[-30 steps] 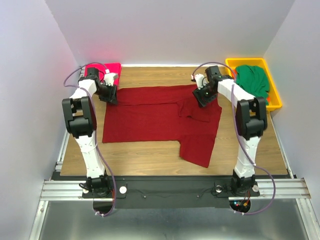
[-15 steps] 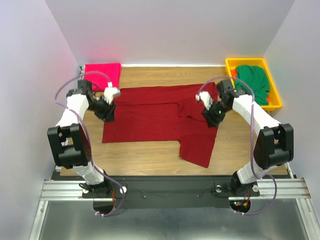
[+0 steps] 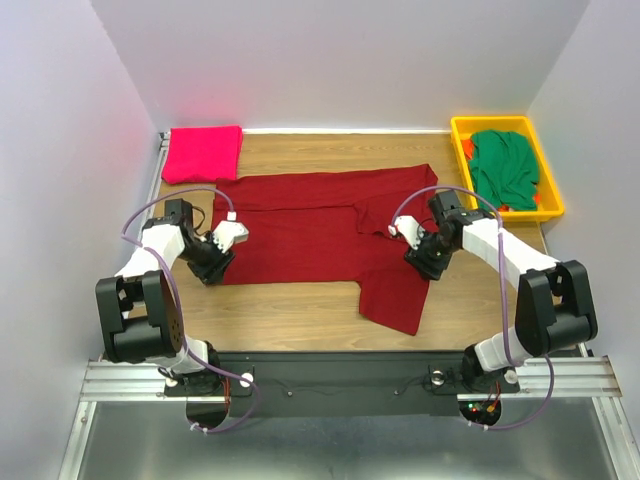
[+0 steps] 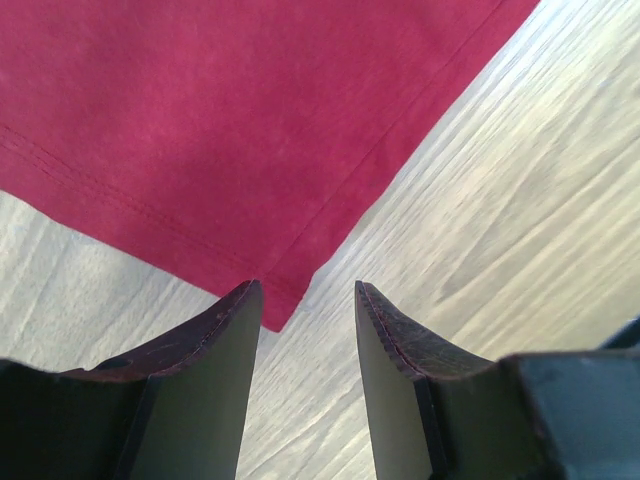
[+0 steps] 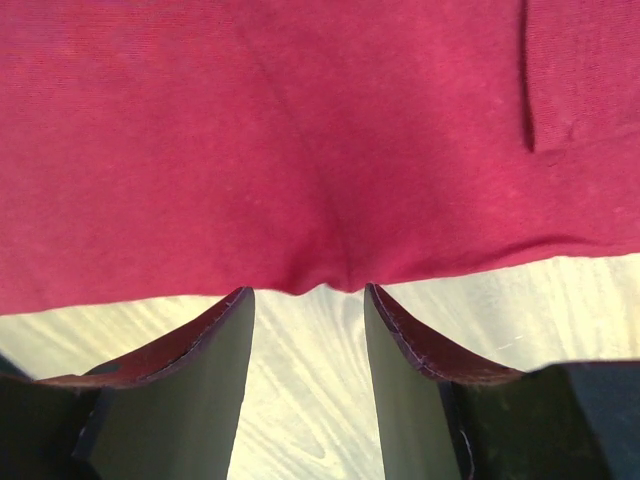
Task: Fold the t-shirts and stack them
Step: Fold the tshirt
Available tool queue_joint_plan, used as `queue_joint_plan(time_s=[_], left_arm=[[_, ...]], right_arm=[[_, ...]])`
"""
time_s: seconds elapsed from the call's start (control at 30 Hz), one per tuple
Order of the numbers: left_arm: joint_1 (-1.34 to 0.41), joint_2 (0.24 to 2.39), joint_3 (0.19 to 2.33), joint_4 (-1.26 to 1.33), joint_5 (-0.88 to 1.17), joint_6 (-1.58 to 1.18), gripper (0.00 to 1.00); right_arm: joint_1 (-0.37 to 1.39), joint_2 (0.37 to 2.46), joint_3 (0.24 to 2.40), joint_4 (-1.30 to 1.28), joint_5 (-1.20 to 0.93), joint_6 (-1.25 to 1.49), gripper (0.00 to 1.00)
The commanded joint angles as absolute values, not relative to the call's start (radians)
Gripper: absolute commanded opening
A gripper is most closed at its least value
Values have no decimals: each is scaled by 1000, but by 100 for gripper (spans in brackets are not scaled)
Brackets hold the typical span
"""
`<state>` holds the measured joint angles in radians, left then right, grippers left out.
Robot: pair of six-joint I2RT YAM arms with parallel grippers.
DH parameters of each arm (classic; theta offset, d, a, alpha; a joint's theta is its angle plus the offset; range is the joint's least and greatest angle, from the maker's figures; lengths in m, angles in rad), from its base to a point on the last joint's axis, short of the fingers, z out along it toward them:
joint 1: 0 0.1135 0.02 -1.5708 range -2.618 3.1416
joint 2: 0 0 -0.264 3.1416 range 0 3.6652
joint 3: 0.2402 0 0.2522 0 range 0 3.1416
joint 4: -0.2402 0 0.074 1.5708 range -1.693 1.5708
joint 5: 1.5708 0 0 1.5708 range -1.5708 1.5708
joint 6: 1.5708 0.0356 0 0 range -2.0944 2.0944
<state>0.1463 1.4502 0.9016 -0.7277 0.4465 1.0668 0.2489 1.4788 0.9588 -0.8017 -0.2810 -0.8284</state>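
I will next move my left gripper down and toward the left in its wrist view, onto the shirt's near corner (image 3: 222,281) (image 4: 282,304), and close it, because the tip of the corner is by one finger.
The dark red t-shirt (image 3: 310,235) lies spread flat on the wooden table, one sleeve (image 3: 395,295) pointing toward the near edge. My left gripper (image 3: 212,268) is open, low at the shirt's near left corner. In the left wrist view that corner's tip (image 4: 285,300) lies between the open left gripper's (image 4: 307,290) fingertips, not yet gripped. My right gripper (image 3: 425,262) is open at the shirt's right edge. In the right wrist view the cloth edge (image 5: 320,280) puckers just ahead of the open right gripper (image 5: 308,292). A folded pink t-shirt (image 3: 203,152) lies at the back left. A crumpled green t-shirt (image 3: 505,165) is in the bin.
The yellow plastic bin (image 3: 490,121) stands at the back right corner of the table (image 3: 290,315). White walls close in the table on three sides. The arm bases sit on a black rail (image 3: 330,375) at the near edge.
Both arms have come back from the shirt's far corners toward the near side: the left to the near left corner, the right to the right edge. The shirt has not moved.
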Motion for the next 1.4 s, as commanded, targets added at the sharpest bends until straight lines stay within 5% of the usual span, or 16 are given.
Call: queue_joint_plan(time_s=[0.0,0.4,0.8,1.37], left_arm=[[149,1411,865,-674,397,1123,54],[147,1410,811,-629,348,1167,55],[147,1399,813,-647,373,1170,55],[146,1397,769,-578,360,1167,55]], right_arm=[[252,1459,933,-684,-245,-861,54],[259,1459,862,-637,-204,-848,54],[313,1387,940,-850,-331,-807,53],[436,1476,758,-632,-147,-770,52]])
